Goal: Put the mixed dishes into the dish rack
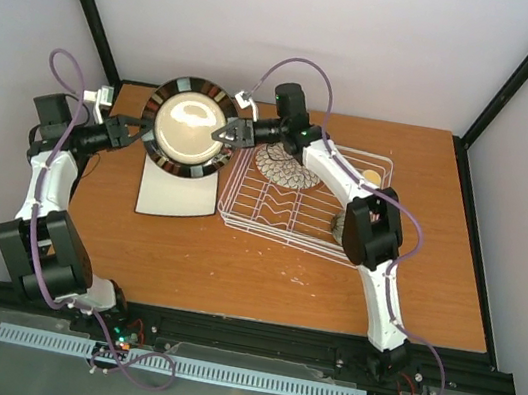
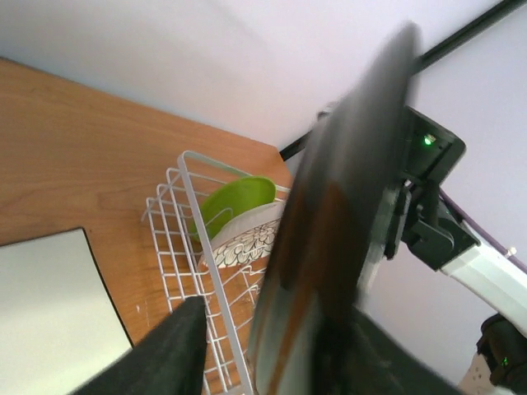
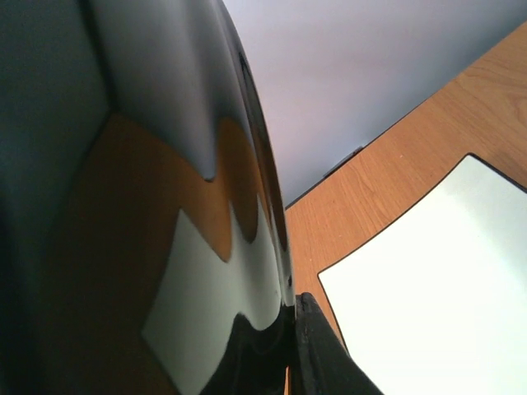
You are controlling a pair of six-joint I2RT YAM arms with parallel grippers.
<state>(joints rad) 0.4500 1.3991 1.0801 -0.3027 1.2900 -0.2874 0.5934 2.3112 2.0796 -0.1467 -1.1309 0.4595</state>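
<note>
Empty wires show before the petal-patterned plate [image 1: 284, 168]. The right gripper moves to the right in the top view next, lowers its dark-rimmed plate between them and releases.
The dark-rimmed cream plate [image 1: 189, 127] is held tilted, face up, above the table's far left, between both grippers. My right gripper [image 1: 226, 134] is shut on its right rim; in the right wrist view one finger [image 3: 311, 337] presses the rim of the plate [image 3: 165, 206]. My left gripper [image 1: 140, 129] is open around the left rim; in the left wrist view the plate [image 2: 346, 181] stands between the fingers with a gap to the left finger [image 2: 165, 354]. The white square plate [image 1: 178, 193] lies flat below. The dish rack [image 1: 270, 221] holds the petal-patterned plate [image 1: 284, 168] and the lime-green plate [image 2: 235, 202].
The right arm crosses over the rack and hides much of it. A pale yellow object [image 1: 373, 177] shows at the rack's far right, and a pale rounded edge [image 1: 337, 228] beside the arm's elbow. White walls and black frame posts stand close behind the table.
</note>
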